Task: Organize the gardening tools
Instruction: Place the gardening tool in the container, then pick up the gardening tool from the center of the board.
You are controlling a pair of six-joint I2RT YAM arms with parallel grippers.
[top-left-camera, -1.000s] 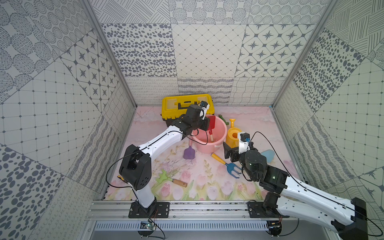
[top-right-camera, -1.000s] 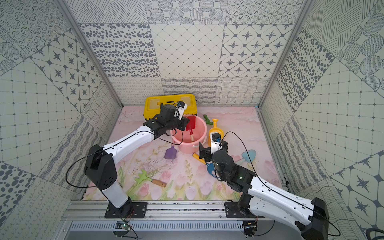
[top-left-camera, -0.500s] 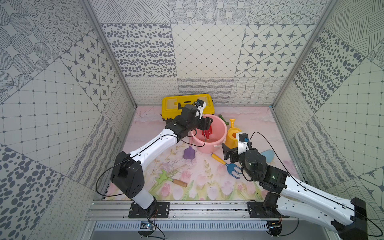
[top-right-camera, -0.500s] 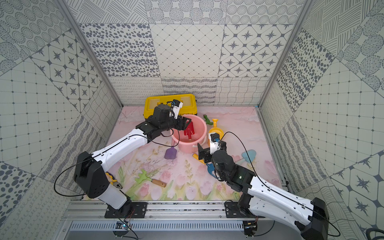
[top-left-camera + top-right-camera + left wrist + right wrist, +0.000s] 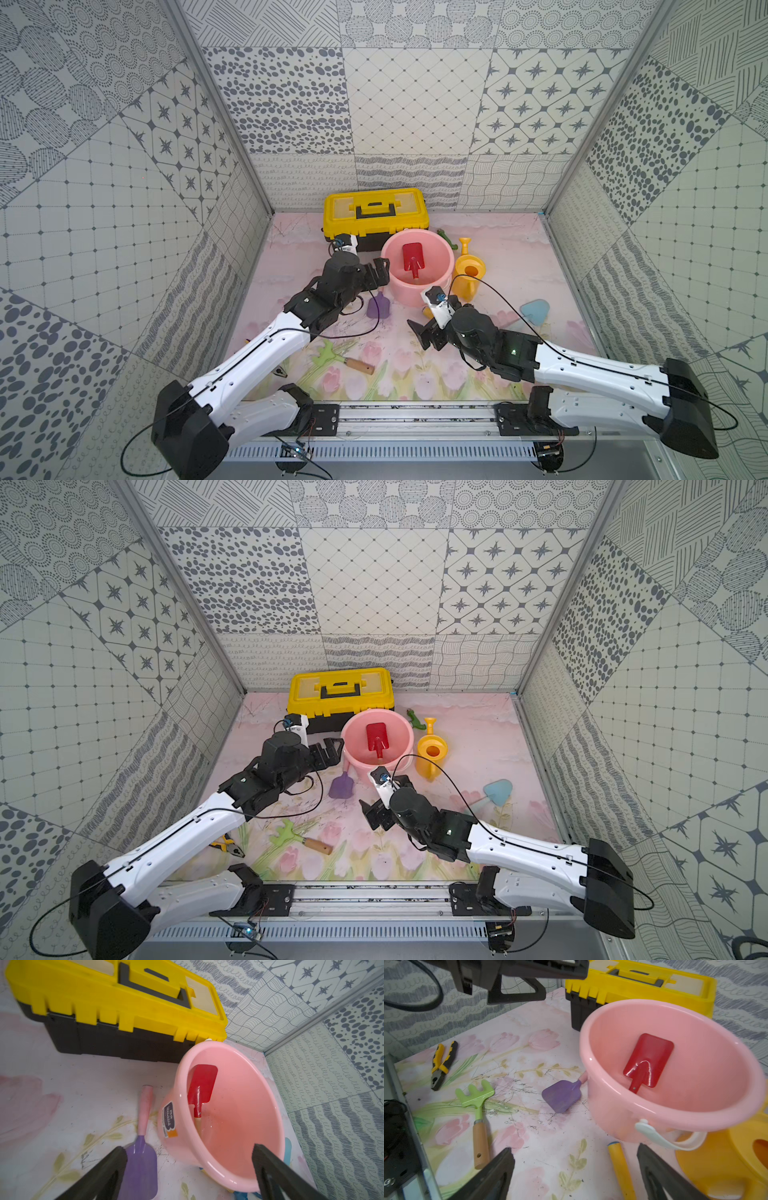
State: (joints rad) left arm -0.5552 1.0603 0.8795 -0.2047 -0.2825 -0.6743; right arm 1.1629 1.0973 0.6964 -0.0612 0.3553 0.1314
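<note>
The green rake's wooden handle (image 5: 360, 365) (image 5: 481, 1146) lies uncovered, below my right gripper and back from it toward the pliers. My right gripper needs to move back next and lower its open fingers around it.
The red spade (image 5: 412, 259) (image 5: 646, 1061) leans inside the pink bucket (image 5: 444, 253), blade up. My left gripper (image 5: 380, 274) (image 5: 188, 1147) hangs open and empty just left of the bucket, above the purple scoop (image 5: 377, 308) (image 5: 141, 1165). My right gripper (image 5: 428, 336) (image 5: 574, 1147) is open and empty in front of the bucket, over the mat, with the fork's yellow handle (image 5: 619, 1165) lying below, untouched. The green rake (image 5: 332, 355) (image 5: 475, 1095) lies front left. The yellow watering can (image 5: 469, 274) stands right of the bucket, and the pale-blue trowel (image 5: 534, 311) lies far right.
A shut yellow and black toolbox (image 5: 374, 212) stands against the back wall behind the bucket. Yellow-and-black pliers (image 5: 226, 845) (image 5: 441, 1064) lie at the front left under my left arm. A small green object (image 5: 446, 239) sits behind the bucket. Patterned walls close three sides.
My left gripper opened, left the red spade in the bucket and drew back to the bucket's left side. My right gripper moved toward the front and now covers the fork's head.
</note>
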